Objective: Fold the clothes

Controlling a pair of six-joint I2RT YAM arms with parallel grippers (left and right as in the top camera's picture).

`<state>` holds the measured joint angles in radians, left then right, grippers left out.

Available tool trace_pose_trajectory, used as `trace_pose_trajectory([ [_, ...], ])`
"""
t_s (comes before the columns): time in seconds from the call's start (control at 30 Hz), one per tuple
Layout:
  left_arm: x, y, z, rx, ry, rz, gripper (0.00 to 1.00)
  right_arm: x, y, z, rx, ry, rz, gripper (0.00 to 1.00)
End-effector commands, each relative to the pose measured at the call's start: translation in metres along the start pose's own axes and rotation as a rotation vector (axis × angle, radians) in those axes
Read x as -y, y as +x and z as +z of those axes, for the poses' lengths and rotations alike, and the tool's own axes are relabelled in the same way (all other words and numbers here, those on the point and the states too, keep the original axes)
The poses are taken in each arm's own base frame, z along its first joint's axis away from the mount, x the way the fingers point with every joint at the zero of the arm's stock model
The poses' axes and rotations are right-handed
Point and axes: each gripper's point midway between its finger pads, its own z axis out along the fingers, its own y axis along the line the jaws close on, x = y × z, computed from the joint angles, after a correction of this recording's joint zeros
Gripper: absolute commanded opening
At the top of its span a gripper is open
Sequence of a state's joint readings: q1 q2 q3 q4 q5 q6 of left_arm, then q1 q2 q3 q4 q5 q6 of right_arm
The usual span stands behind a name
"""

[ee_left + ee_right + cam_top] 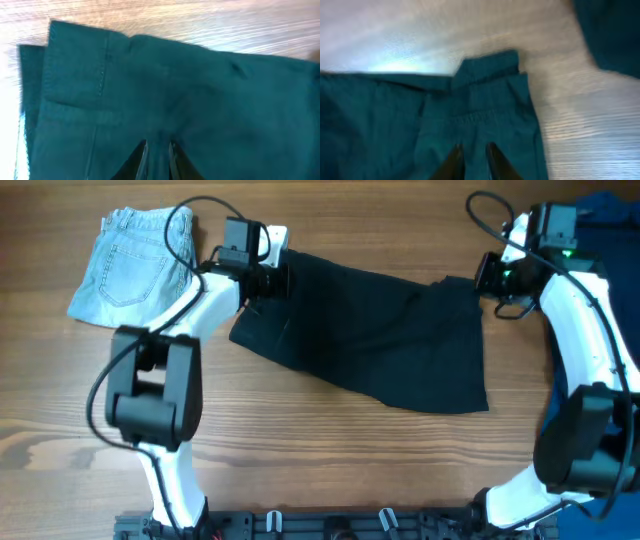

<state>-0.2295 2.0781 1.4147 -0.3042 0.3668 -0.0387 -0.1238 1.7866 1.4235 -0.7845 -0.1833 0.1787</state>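
Note:
Next, my left gripper needs to lower toward the left in the overhead view, to lay the left end of the dark garment on the table (pixel 238 312) (pixel 9 107) and let go, because it is shut on the cloth and still holds it above the table.
A dark garment (pixel 370 330) lies spread across the middle of the wooden table, slanting from upper left to lower right. My left gripper (pixel 278 278) is at its upper left corner. In the left wrist view the fingers (pixel 157 147) are nearly closed, empty above the dark cloth (pixel 175 85). My right gripper (pixel 483 280) is at the garment's upper right corner. In the right wrist view its fingers (pixel 472 150) are closing above the cloth (pixel 485 105), just below a stitched hem.
Folded light blue jeans (pixel 135 265) lie at the far left of the table (pixel 330 460). A heap of dark blue cloth (pixel 610 210) sits at the far right corner and also shows in the right wrist view (pixel 610 35).

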Motion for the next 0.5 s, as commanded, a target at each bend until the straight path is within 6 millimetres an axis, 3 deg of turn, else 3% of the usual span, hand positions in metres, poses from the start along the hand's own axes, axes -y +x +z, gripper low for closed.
trace_pose_trajectory([
  [0.0, -0.010, 0.015, 0.027, -0.032, -0.008, -0.010, 0.14, -0.005, 0.035, 0.050, -0.127, -0.043, 0.005, 0.10],
  [0.17, -0.054, 0.030, 0.029, -0.072, -0.221, -0.032, 0.04, 0.000, 0.060, 0.117, -0.208, -0.037, -0.001, 0.07],
  [0.27, -0.084, 0.043, 0.018, -0.114, -0.325, -0.129, 0.04, 0.031, 0.083, 0.143, -0.285, 0.100, 0.005, 0.08],
  [0.33, -0.101, 0.047, 0.010, -0.118, -0.353, -0.206, 0.04, 0.052, 0.074, 0.142, -0.244, 0.218, -0.015, 0.15],
  [0.4, -0.119, 0.049, 0.002, -0.108, -0.375, -0.299, 0.04, 0.050, 0.057, 0.146, -0.172, 0.215, -0.026, 0.27],
  [0.47, -0.132, 0.049, -0.004, -0.096, -0.368, -0.363, 0.04, 0.038, 0.037, 0.151, -0.091, 0.153, -0.030, 0.30],
])
